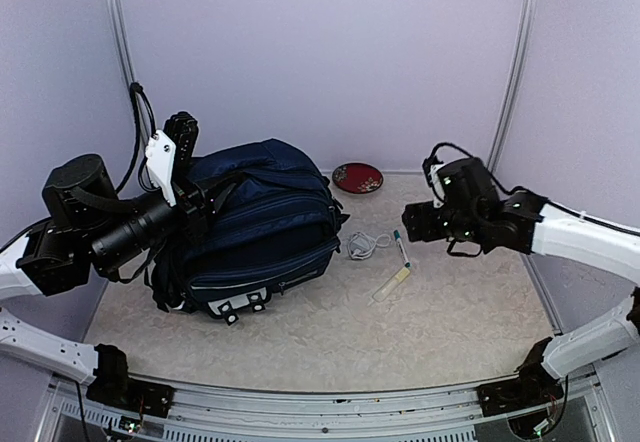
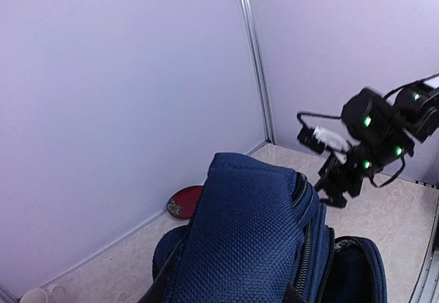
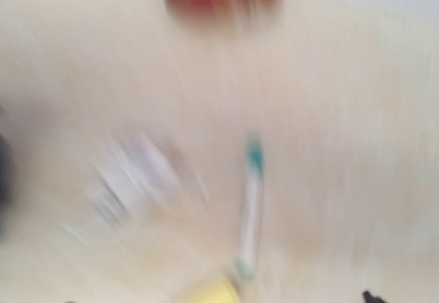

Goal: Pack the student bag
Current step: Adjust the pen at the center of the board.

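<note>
Next, my open right gripper comes down and back past the teal-capped pen onto the pale yellow stick, since the stick lies loose outside the bag.
The student bag, a navy-blue backpack, lies on the table left of centre. My left gripper is at the bag's left upper edge, shut on a fold of its navy fabric. That fold fills the lower middle of the left wrist view and hides most of the fingers. My right gripper hovers right of the bag, above a teal-capped pen. The right wrist view is badly blurred; it shows the pen below, and the jaws stand wide with nothing between them.
A pale yellow stick lies by the pen, with a coiled white cable to its left. A red dish sits by the back wall. Lilac walls close in the back and sides. My right gripper also shows beyond the bag.
</note>
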Motion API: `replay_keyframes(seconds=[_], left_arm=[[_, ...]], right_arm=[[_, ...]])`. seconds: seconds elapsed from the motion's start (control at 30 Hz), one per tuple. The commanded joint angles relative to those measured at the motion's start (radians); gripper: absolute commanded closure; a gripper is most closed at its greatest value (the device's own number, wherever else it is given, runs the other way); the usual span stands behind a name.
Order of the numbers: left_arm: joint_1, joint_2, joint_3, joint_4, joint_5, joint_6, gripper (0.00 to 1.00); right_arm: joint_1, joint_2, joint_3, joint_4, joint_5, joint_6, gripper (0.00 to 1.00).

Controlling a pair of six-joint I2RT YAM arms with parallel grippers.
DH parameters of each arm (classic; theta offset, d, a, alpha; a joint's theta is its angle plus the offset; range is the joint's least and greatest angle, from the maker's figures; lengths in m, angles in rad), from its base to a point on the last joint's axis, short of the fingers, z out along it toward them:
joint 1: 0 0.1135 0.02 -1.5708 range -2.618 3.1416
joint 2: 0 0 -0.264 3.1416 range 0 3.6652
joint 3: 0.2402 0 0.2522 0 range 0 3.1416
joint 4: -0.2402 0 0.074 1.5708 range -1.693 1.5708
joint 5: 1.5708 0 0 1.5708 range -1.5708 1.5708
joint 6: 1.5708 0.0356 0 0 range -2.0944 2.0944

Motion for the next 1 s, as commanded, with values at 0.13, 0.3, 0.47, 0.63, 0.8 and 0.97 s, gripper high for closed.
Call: replay_keyframes(seconds=[0.13,0.3,0.47,0.63,0.8,0.97], left_arm=[[0.007,-0.058,0.010,0.145,0.008,-0.026,1.00],[0.011,-0.061,0.008,0.139,0.005,-0.026,1.00],[0.015,-0.061,0.000,0.148,0.008,-0.024,1.00],[0.019,-0.059,0.008,0.134,0.013,-0.029,1.00],[0.021,-0.064,0.005,0.146,0.011,-0.026,1.00],[0.025,-0.054,0.008,0.151,0.022,-0.020,1.00]], right_arm=[[-0.005,0.310,-0.044,0.021,0.053,0.267,0.08],[0.012,0.418,-0.009,0.071,0.038,0.274,0.08],[0.019,0.515,-0.005,0.143,-0.008,0.286,0.08],[0.021,0.561,-0.002,0.119,-0.019,0.281,0.11],[0.021,0.419,-0.146,0.113,-0.052,0.307,0.18],[0.004,0.333,-0.222,0.058,-0.071,0.300,0.24]])
